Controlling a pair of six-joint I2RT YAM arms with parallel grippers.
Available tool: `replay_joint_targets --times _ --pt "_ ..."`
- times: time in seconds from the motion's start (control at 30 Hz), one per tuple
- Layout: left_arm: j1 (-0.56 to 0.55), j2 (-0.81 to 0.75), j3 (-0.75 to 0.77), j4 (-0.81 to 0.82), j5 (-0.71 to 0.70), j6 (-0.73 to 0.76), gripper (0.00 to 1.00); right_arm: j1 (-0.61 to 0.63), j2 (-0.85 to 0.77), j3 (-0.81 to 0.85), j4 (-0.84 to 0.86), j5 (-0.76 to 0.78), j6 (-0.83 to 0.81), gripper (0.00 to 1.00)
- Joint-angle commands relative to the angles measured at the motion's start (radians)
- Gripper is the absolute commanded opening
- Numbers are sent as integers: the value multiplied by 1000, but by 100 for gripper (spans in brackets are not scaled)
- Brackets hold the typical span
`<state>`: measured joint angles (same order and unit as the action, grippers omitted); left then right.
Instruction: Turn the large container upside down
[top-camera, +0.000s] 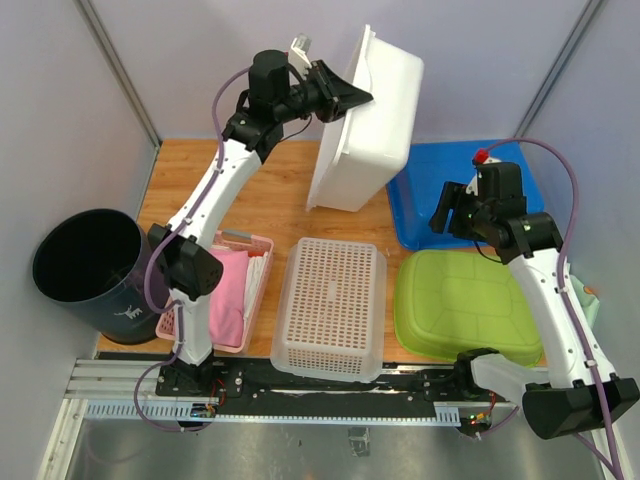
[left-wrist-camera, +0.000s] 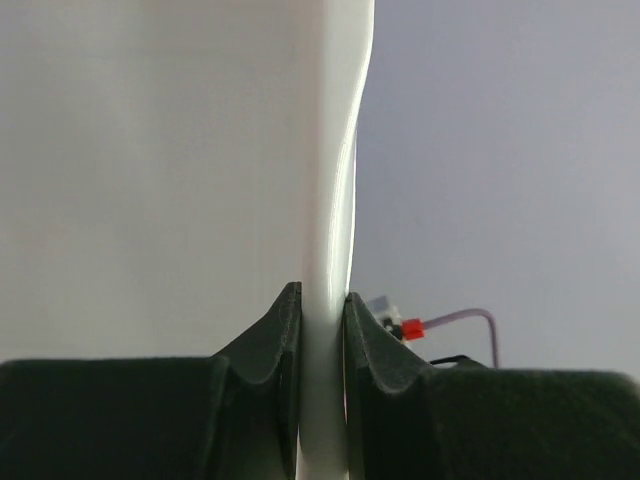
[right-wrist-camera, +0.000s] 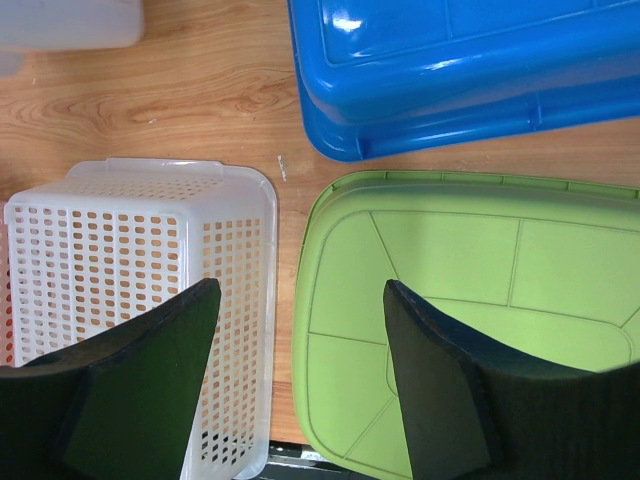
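Observation:
I will lower my left gripper over the bare tabletop, below it and to its left in the top view, and let go of the container's rim there next.
The large white container (top-camera: 365, 120) stands tilted on one end at the back of the table, its open side facing left. My left gripper (top-camera: 352, 98) is shut on its upper rim; in the left wrist view the white rim (left-wrist-camera: 330, 200) runs up between the two black fingers (left-wrist-camera: 275, 340). My right gripper (top-camera: 447, 212) is open and empty, held above the table to the right of the container. In the right wrist view a corner of the container (right-wrist-camera: 70, 22) shows at the top left.
A white perforated basket (top-camera: 332, 305) lies upside down at the front middle. A green tub (top-camera: 465, 305) lies upside down to its right, a blue tub (top-camera: 450, 195) behind it. A pink basket (top-camera: 232, 290) with cloth and a black bin (top-camera: 85, 270) are at the left.

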<state>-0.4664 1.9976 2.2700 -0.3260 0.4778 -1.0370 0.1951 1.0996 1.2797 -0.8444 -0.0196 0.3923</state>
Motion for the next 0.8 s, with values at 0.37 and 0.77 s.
replay_joint_targets --times 0.37,0.77 --pt "142 -169 -581 1054 224 -760 0 -15 -23 -5 -25 7 1 68" --pt "354 -135 -848 1189 345 -879 1 -16 -32 -11 -24 -4 13 68"
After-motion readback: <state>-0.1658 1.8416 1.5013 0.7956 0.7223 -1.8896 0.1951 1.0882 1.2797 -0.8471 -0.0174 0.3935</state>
